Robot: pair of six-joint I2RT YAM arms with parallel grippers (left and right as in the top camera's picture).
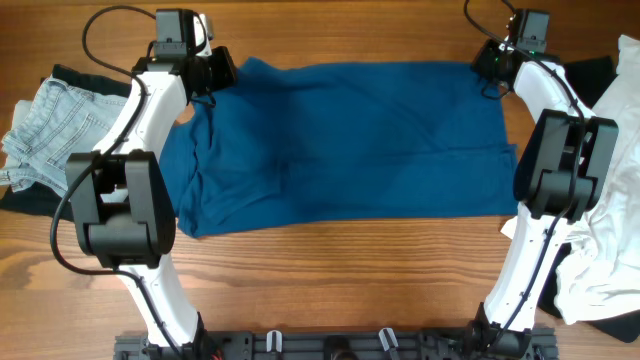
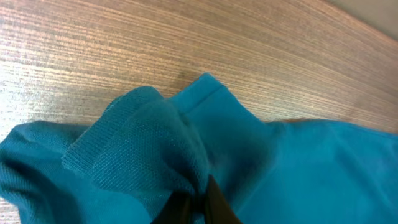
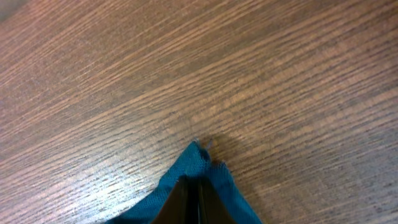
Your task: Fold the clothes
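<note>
Next, the right gripper carries the shirt's held corner back over the shirt's near strip (image 1: 498, 181) and lets go, as the shirt's far part still lies spread out beyond that strip.
A large deep-blue shirt (image 1: 350, 140) lies spread flat across the middle of the wooden table. My left gripper (image 1: 222, 70) is shut on the shirt's far left corner; in the left wrist view the bunched blue cloth (image 2: 155, 137) rises between the fingers (image 2: 198, 208). My right gripper (image 1: 490, 60) is shut on the shirt's far right corner; the right wrist view shows a small point of blue cloth (image 3: 202, 163) pinched between the fingers (image 3: 189, 199). Pale-blue denim shorts (image 1: 50, 125) lie at the left edge. A white garment (image 1: 610, 250) lies at the right.
A black bin (image 1: 70, 75) peeks from under the denim shorts at the far left, and another lies by the white garment at the far right. Bare wood (image 1: 340, 280) runs along the front of the table.
</note>
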